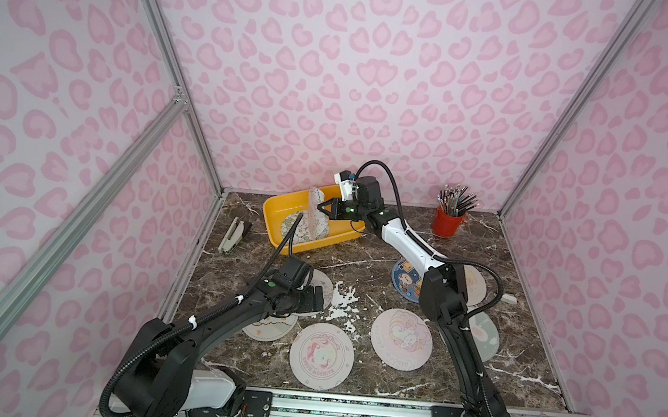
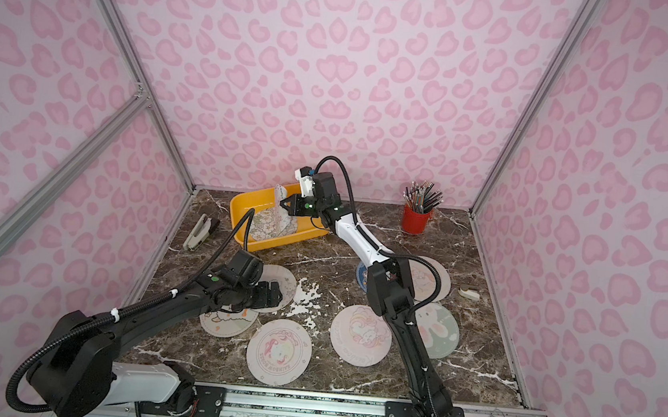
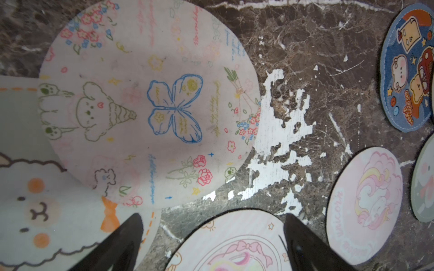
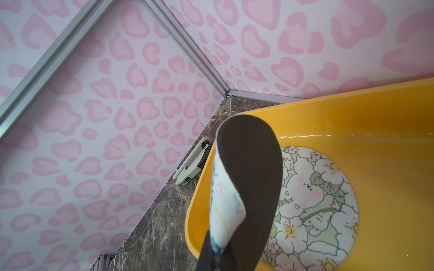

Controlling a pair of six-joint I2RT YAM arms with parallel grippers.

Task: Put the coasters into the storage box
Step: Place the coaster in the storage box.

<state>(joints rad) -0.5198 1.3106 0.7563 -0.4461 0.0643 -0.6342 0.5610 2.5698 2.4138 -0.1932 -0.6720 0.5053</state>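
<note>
Next, my right gripper lowers slightly and releases the pale coaster already hanging over the box, since the box's bottom with the floral coaster on it lies below it.
The yellow storage box (image 1: 271, 212) stands at the back left of the table, with a floral coaster (image 4: 312, 201) flat inside. My right gripper (image 1: 321, 208) is shut on a pale coaster (image 4: 251, 164), which hangs upright and curled over the box. My left gripper (image 3: 212, 220) is open and low over the table. Its fingers (image 3: 131, 225) straddle the edge of a pink bow coaster (image 3: 234, 244), beside a butterfly coaster (image 3: 150, 105) and a sheep coaster (image 3: 42, 206). A unicorn coaster (image 1: 401, 339) and a blue toast coaster (image 1: 406, 281) lie to the right.
A red pencil cup (image 1: 447, 222) stands at the back right. A grey stapler (image 1: 231, 235) lies by the left wall and a small white object (image 1: 509, 298) near the right wall. Two more coasters (image 1: 485, 337) lie partly under the right arm. Patterned walls close three sides.
</note>
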